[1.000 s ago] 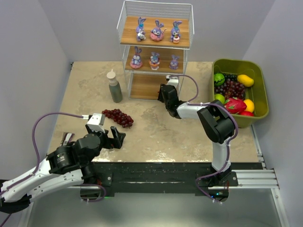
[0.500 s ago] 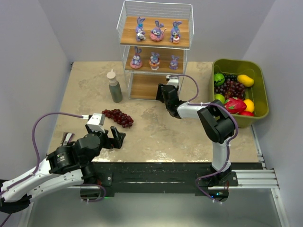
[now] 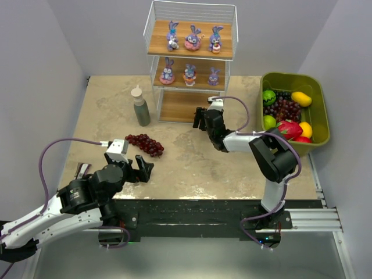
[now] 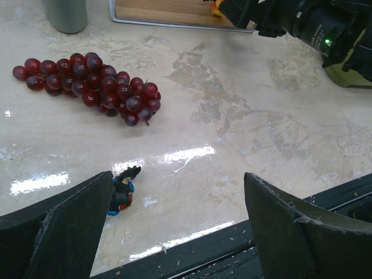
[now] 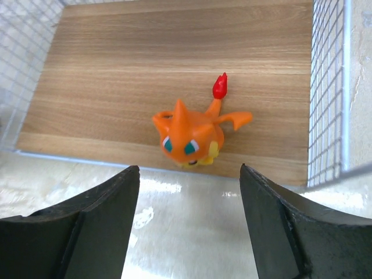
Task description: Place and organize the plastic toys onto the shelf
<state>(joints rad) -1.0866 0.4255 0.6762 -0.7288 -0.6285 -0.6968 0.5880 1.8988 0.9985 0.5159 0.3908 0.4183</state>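
Observation:
My right gripper swings back from the shelf and leftward in the top view next and closes around the black toy dragon (image 4: 122, 192), since it still lies on the tabletop.
The white wire shelf (image 3: 228, 57) stands at the back of the table. Three purple-blue bunnies (image 3: 193, 38) stand on its top board and three more (image 3: 189, 74) on the middle board. The orange creature (image 5: 190, 138) lies on the front edge of the bottom board (image 5: 145, 70), also seen in the left wrist view (image 4: 216, 6). My right gripper (image 3: 200, 118) (image 5: 189, 172) is open and empty just in front of it, not touching. The black toy dragon lies on the table beside the left finger of my open, empty left gripper (image 3: 143, 168) (image 4: 178, 177).
A dark red grape bunch (image 3: 145, 144) (image 4: 93, 87) lies between my left gripper and the shelf. A grey-green bottle (image 3: 140, 107) (image 4: 65, 11) stands left of the shelf. An olive-green fruit bin (image 3: 324, 116) sits at the right. The table's front edge is under my left gripper.
My right gripper has drawn back a little from the shelf's bottom tier and its arm has swung to the right. The left arm has not moved.

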